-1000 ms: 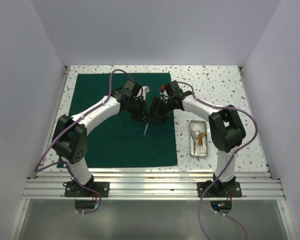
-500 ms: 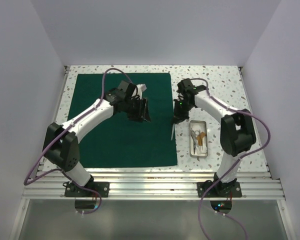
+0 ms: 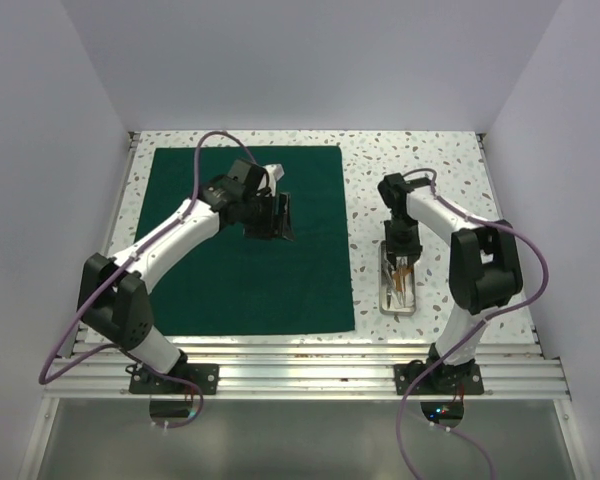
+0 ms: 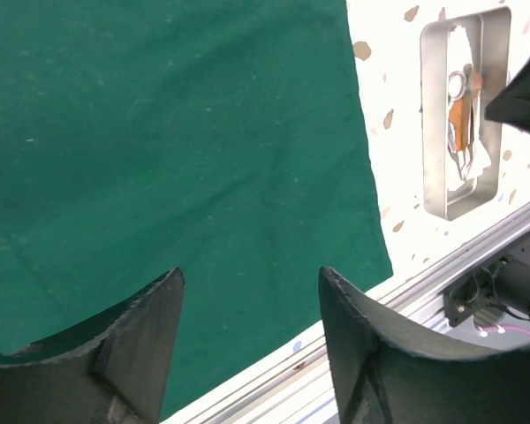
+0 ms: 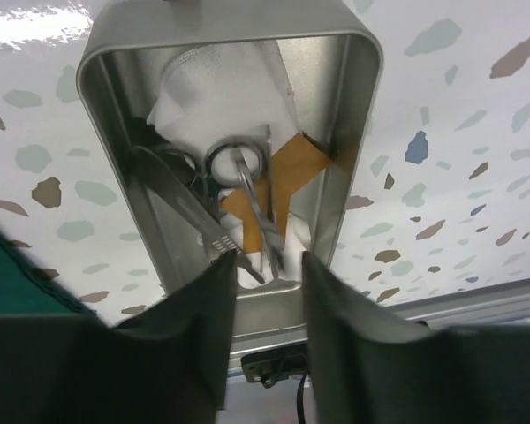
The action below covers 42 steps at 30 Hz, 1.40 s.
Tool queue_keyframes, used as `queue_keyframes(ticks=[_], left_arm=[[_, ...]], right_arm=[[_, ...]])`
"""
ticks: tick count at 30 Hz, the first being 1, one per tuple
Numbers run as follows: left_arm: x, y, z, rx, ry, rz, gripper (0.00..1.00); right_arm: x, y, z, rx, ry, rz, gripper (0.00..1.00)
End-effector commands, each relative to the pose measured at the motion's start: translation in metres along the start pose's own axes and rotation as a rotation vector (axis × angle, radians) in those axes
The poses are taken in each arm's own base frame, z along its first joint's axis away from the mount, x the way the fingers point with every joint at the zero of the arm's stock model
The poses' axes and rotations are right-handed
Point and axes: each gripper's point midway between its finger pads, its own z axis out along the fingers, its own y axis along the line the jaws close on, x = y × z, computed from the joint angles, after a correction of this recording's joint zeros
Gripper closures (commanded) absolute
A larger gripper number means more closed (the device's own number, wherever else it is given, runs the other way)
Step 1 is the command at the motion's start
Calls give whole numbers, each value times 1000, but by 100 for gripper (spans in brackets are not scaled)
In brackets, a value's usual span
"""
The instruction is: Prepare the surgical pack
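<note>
My right gripper moves down and away from the drape [image 3: 240,290] next, onto the tray's farther side.
The dark green drape [image 3: 240,290] lies spread flat on the left half of the table. My left gripper [image 3: 280,215] hovers over its upper middle, open, and in the left wrist view the left gripper [image 4: 250,274] has drape [image 4: 159,132], the table's edge and the rail showing between its fingers. The small silver tray [image 3: 383,300] sits to the right of the drape. My right gripper [image 3: 398,255] hangs over it. In the right wrist view the right gripper [image 5: 267,259] has its fingers apart above the tray [image 5: 364,62], gripping nothing. Scissors [image 5: 238,163], forceps [image 5: 172,190] and white gauze [image 5: 216,88] lie inside.
Speckled white tabletop [image 3: 430,160] surrounds the drape and tray. An aluminium rail [image 3: 300,365] runs along the near edge, with both arm bases bolted to it. White walls close in the left, right and back. The tray [image 4: 433,115] also shows at the upper right in the left wrist view.
My right gripper carried a silver instrument off the drape to the tray and let it go there. My left gripper opened and drew back to the left over the drape.
</note>
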Motion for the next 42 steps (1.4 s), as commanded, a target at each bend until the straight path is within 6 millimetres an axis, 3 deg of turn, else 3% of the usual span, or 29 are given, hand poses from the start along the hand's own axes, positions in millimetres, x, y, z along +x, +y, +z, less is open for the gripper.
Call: queue_keyframes(ticks=[1, 3, 5, 8, 9, 12, 21, 30, 32, 37, 42], left_arm=[[-16, -3, -30, -20, -97, 46, 32], [-16, 0, -36, -43, -112, 46, 30], [-15, 2, -39, -52, -118, 45, 29], [-10, 3, -38, -50, -116, 36, 28], [-9, 3, -37, -47, -114, 33, 28], [-8, 1, -34, -33, -105, 32, 28], [-5, 2, -36, -38, -95, 37, 34], [0, 16, -31, -85, -64, -1, 37], [-5, 23, -37, -98, -92, -32, 37], [-20, 41, -56, -126, -162, -93, 37], [-23, 60, -72, -226, -183, -168, 36]], right_arm=[[-7, -6, 3, 36, -15, -36, 57], [-9, -14, 0, 67, -24, -35, 38], [-8, -24, -6, 79, -30, -26, 35], [-7, -36, -3, 60, -11, 25, 42], [-7, -36, -1, 46, -3, 38, 52], [-9, -33, 8, -5, 24, 75, 65], [-21, -26, 30, -34, 46, 88, 81], [-23, -19, 48, -49, 86, 89, 87], [-23, -21, 47, -52, 87, 95, 100], [-23, -25, 31, -48, 64, 111, 100], [-30, -22, -4, -98, 19, 156, 100]])
